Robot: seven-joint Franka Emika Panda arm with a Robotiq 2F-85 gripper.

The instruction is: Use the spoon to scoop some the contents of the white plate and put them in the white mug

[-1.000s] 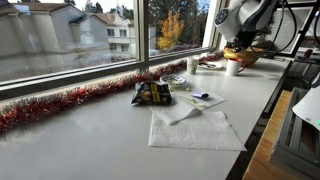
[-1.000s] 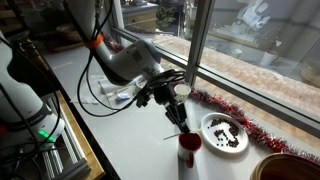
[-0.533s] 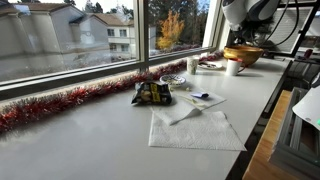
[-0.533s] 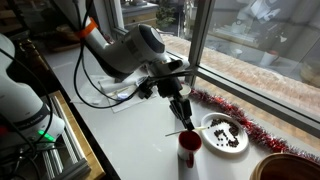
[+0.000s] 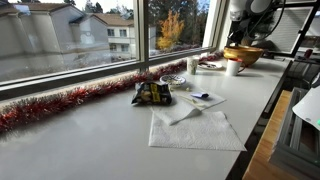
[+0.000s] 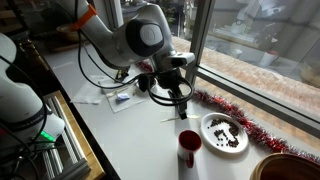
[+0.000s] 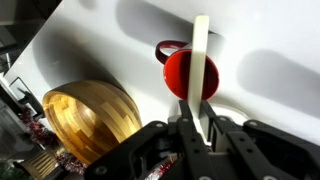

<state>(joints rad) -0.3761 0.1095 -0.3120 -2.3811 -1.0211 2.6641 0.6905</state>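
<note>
My gripper carries the spoon away from the mug [image 6: 188, 150] toward the bare tabletop beside the paper napkin next, as that spot is free. It then lowers and releases the spoon's handle.
My gripper [image 6: 181, 110] [image 7: 197, 104] is shut on the white spoon [image 7: 201, 55], whose handle runs between the fingers. The spoon [image 6: 171, 119] hangs in the air above the table. Right under it in the wrist view is the mug [image 7: 183, 72], red inside with a red handle. That mug [image 6: 188, 150] stands below my gripper, next to the white plate [image 6: 240, 148]. The contents [image 6: 223, 131] lie on the plate as dark bits. From the far end of the table the mug [image 5: 232, 68] looks white.
A golden-brown bowl [image 7: 85, 118] [image 6: 285, 170] [image 5: 243, 55] stands beside the mug. Red tinsel [image 5: 60, 103] [image 6: 212, 102] lines the window sill. A snack bag [image 5: 152, 93], a paper napkin [image 5: 196, 129], a patterned dish [image 5: 175, 80] and a patterned paper cup [image 5: 193, 66] lie along the table.
My gripper has risen with the spoon, away from the mug and the plate. The arm has swung upward.
</note>
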